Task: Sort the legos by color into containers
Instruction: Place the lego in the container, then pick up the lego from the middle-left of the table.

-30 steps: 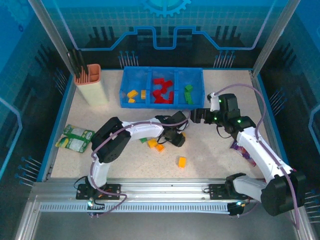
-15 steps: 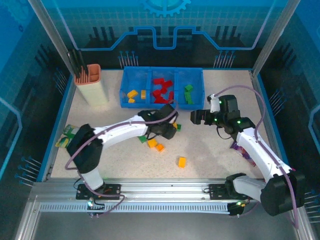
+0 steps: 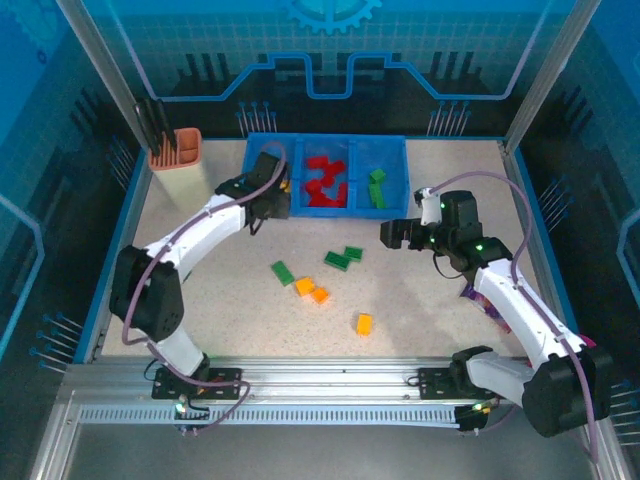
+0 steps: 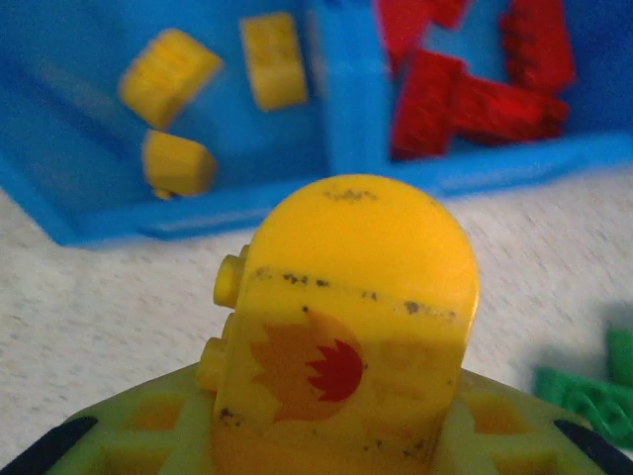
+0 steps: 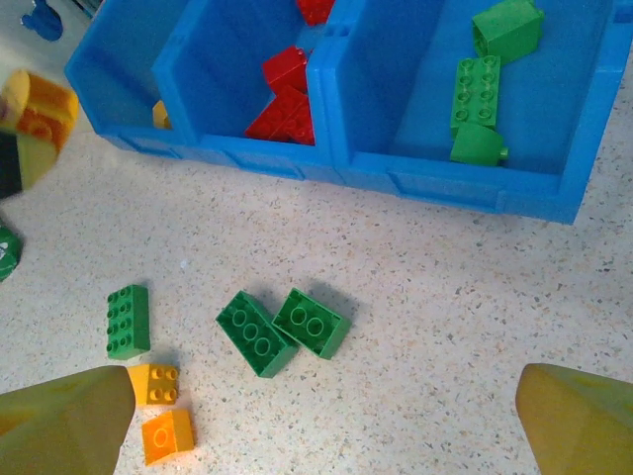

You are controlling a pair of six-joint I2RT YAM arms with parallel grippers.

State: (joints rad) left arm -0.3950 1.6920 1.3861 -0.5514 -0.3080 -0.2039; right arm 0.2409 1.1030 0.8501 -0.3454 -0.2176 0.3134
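Observation:
The yellow legos' container [image 3: 258, 153] is outward of the robot's left gripper, so the left gripper should next carry the matching yellow lego outward over the container's near side and let it go inside.
My left gripper [image 3: 276, 186] is shut on a round-topped yellow lego [image 4: 346, 297] with a flame print, held just in front of the near wall of the left container [image 4: 198, 223]. That container holds three yellow legos [image 4: 168, 69]. Red legos [image 3: 325, 180] lie in the middle container, green ones [image 5: 475, 94] in the right one. My right gripper [image 3: 392, 233] stands open above two loose green legos [image 5: 282, 327] on the table. Another green lego [image 5: 129, 320] and two yellow-orange legos [image 5: 158, 406] lie further left. A single yellow lego [image 3: 364, 323] sits nearer the front.
A tan cup with an orange rim [image 3: 180, 170] stands left of the blue tray [image 3: 400, 150]. A purple packet [image 3: 478, 295] lies under my right arm. The blue rim of the table [image 3: 110, 260] bounds the work area.
My left arm has swung from the middle of the table up to the tray's left container, carrying the yellow lego. My right gripper has hardly moved.

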